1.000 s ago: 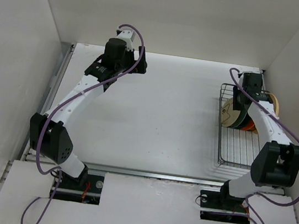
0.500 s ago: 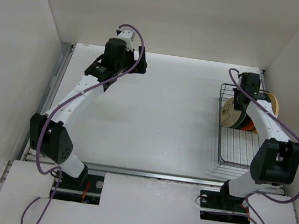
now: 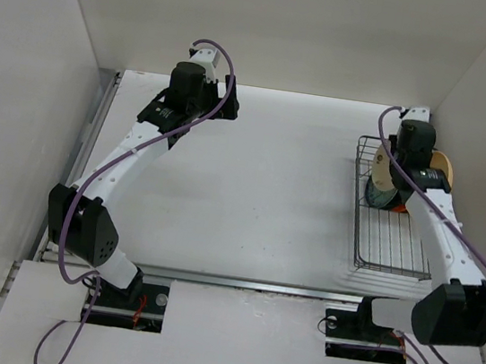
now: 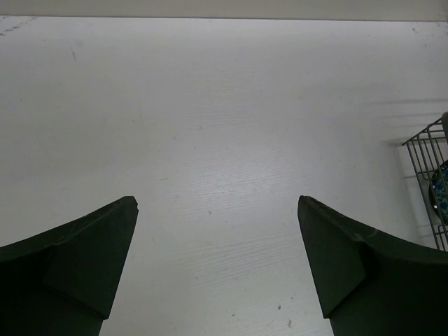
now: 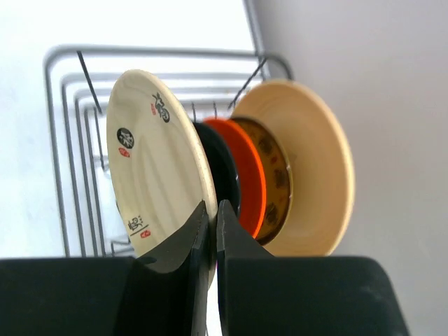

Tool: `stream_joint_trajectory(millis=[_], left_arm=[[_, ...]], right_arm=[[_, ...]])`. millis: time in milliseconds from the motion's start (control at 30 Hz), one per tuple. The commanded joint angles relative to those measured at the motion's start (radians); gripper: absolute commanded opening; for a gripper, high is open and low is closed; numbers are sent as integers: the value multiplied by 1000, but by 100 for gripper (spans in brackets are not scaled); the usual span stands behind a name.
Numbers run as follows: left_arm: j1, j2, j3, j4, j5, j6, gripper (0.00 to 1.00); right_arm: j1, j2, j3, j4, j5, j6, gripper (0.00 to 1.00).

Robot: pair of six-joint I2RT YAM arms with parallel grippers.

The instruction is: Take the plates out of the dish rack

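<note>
The tabletop to the left in the top view is bare. My right gripper next needs to lift the cream plate (image 3: pixel 378 172), swing it there, tilt it flat, lower it and release it.
The silver wire dish rack (image 3: pixel 385 247) stands at the right of the table. In the right wrist view, my gripper holds a cream plate with small marks (image 5: pixel 150 168) above the rack, where more plates stand on edge: black (image 5: pixel 224 164), orange (image 5: pixel 250 178), gold-patterned dark (image 5: pixel 274 182) and a larger tan one (image 5: pixel 315 161). My right gripper (image 5: pixel 213 204) is shut on the cream plate's rim; from above, it (image 3: pixel 396 166) sits over the cream plate (image 3: pixel 378 172). A teal plate (image 3: pixel 378 199) shows just nearer. My left gripper (image 4: pixel 217 203) is open and empty over bare table, far left of the rack (image 4: pixel 425 150).
White walls close in the table on the left, back and right; the right wall stands close beside the rack and tan plate (image 3: pixel 443 165). My left arm reaches to the far left-centre (image 3: pixel 188 93). The near part of the rack holds no plates.
My right arm has swung its elbow out toward the near right and the wrist has shifted slightly back. The cream plate has moved with it, uncovering the teal plate. The left arm has not moved.
</note>
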Motion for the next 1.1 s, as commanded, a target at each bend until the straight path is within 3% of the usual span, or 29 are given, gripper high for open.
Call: stream_joint_trajectory(millis=[0,200,333,367,467,733,1067], left_arm=[[-3,-60,1,29,-11,-11,97],[-3,-60,1,39,14,-11,93],[-3,-51,-12,91,174,-11,89],[-3,-51,-28,104,287,-11,86],[-3,-31,-66,182,490,-9,76],[-3,15,-66,202,621,12,76],[-3,57,-66,179,806,87,74]], right_arm=[[29,-93,-23,175,46,11,0],[38,-256,-86,298,10,2,0],[47,-279,-71,208,-380,51,0],[47,-261,-60,177,-559,51,0],[96,-215,-34,101,-778,41,0],[164,-176,-2,13,-1036,-18,0],[196,-83,51,-18,-1161,-37,0]])
